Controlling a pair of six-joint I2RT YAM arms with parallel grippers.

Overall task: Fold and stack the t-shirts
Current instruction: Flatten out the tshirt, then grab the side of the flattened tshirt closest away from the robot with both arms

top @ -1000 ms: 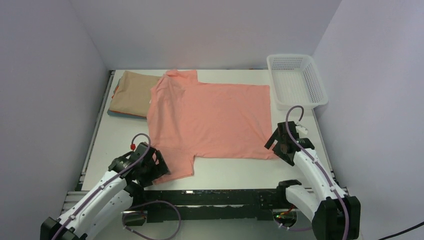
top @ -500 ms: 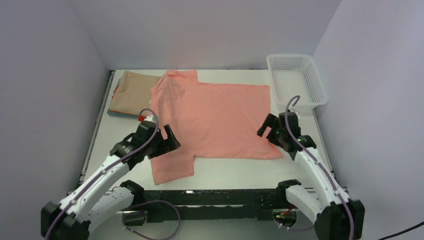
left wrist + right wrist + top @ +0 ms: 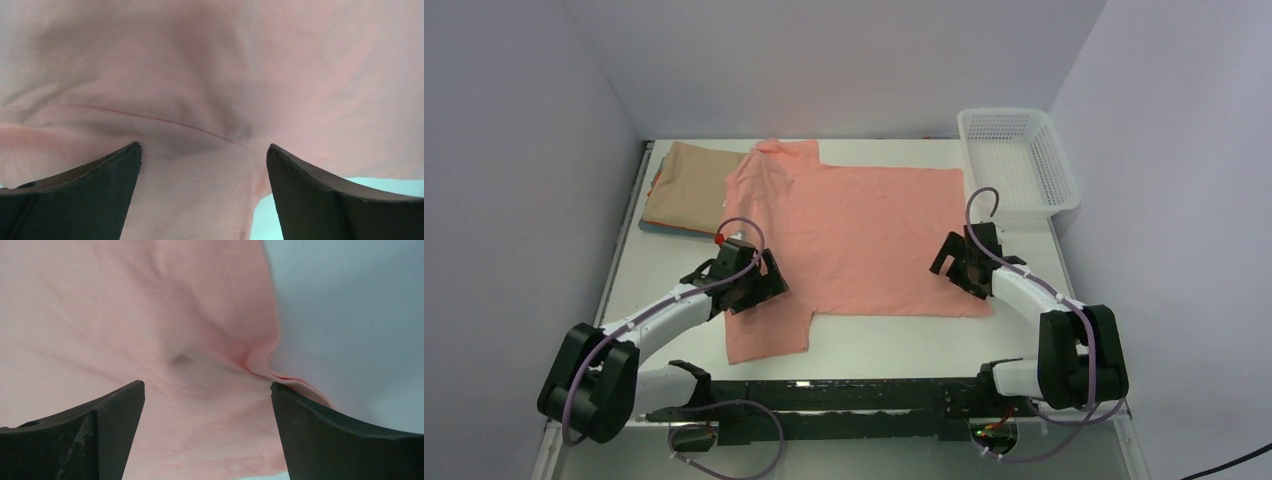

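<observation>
The near sleeve sticks out toward the black bar, so I will move my left gripper back from that sleeve's seam and then down to the sleeve hem's collar-side corner.
A salmon-pink t-shirt point(image 3: 854, 235) lies spread flat across the table, collar to the left, one sleeve at the near left. My left gripper point(image 3: 764, 282) is open over the shirt by that near sleeve's seam; the cloth point(image 3: 210, 100) fills the left wrist view between the fingers. My right gripper point(image 3: 952, 262) is open over the shirt's near right corner; the right wrist view shows pink cloth point(image 3: 150, 330) with a raised fold at its edge. A folded tan t-shirt point(image 3: 686, 185) tops a pile at the far left, with blue and reddish edges under it.
A white mesh basket point(image 3: 1018, 160) stands at the far right corner. Grey walls close in the table on three sides. A black rail runs along the near edge.
Both arms have reached forward from the near edge. The left gripper moved onto the shirt by the sleeve; the right gripper moved up and left onto the shirt's right corner.
</observation>
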